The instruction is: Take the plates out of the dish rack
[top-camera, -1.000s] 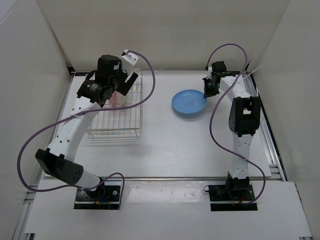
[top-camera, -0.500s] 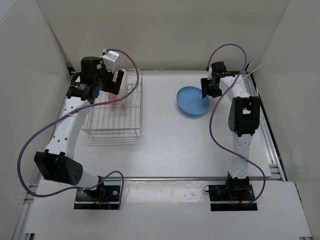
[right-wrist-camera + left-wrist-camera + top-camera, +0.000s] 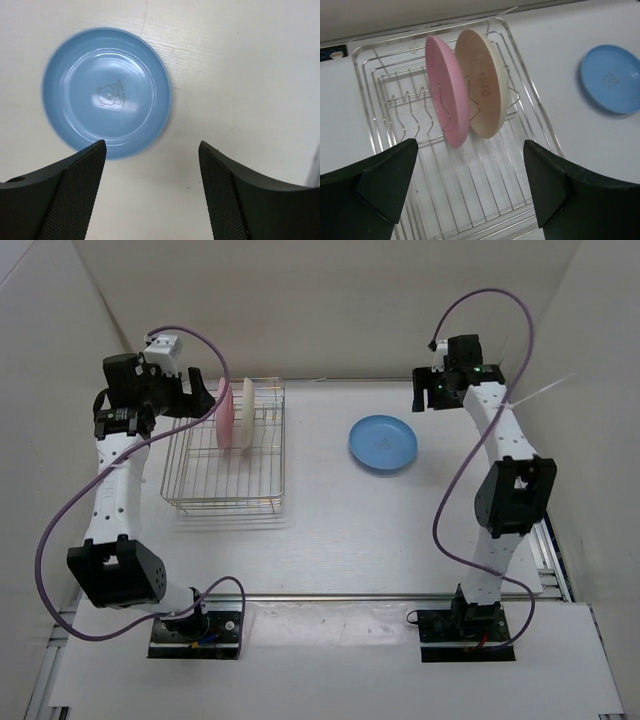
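I will next tilt my left gripper and lower it sideways onto the pink plate's upper rim (image 3: 229, 408) (image 3: 463, 106), because that rim is below it and to its right in the top view.
The light blue plate (image 3: 382, 444) lies flat on the table, right of centre; the right wrist view shows it from above (image 3: 106, 92). My right gripper (image 3: 432, 395) hovers open above its far right rim (image 3: 152, 142), holding nothing. The pink plate (image 3: 226, 413) and the cream-white plate (image 3: 246, 412) stand upright side by side in the far part of the dish rack (image 3: 225, 490). My left gripper (image 3: 203, 400) is open, just left of the pink plate. The left wrist view looks down on the pink plate (image 3: 447, 90), the cream-white plate (image 3: 482, 82) and the dish rack (image 3: 470, 190), with the left gripper (image 3: 470, 145) empty.
White walls close in the table at the left, back and right. A metal rail (image 3: 540, 530) runs along the right edge. Purple cables (image 3: 70, 510) loop off both arms. The light blue plate (image 3: 612, 77) shows to the right of the rack.
My right gripper has opened, let go of the blue plate and risen towards the back; the plate now lies flat. My left arm has swung left off the rack, uncovering both upright plates.
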Available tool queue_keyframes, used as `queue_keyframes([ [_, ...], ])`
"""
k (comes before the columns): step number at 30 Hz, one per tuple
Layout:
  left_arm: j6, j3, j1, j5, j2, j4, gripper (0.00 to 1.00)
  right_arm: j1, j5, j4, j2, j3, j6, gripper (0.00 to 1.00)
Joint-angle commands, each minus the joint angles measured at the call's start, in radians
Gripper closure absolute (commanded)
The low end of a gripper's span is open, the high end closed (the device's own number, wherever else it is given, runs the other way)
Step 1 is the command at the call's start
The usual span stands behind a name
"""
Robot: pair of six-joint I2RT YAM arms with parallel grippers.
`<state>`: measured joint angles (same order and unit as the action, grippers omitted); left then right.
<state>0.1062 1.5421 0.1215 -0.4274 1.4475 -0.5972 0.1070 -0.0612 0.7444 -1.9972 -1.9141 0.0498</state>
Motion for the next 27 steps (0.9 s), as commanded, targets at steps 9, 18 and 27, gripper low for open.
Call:
queue_keyframes([
  [9, -0.128, -0.004, 0.179, -0.566, 0.261, 0.155, 0.06, -0.009, -0.083, 0.179, 0.36, 0.162, 0.225, 0.22],
  [18, -0.211, 0.135, 0.179, -0.668, 0.461, 0.198, 0.08, -0.009, -0.074, 0.22, 0.422, 0.127, 0.214, 0.21],
  [27, -0.211, 0.116, 0.17, -0.7, 0.513, 0.208, 0.23, 0.0, -0.074, 0.23, 0.413, 0.148, 0.186, 0.21],
])
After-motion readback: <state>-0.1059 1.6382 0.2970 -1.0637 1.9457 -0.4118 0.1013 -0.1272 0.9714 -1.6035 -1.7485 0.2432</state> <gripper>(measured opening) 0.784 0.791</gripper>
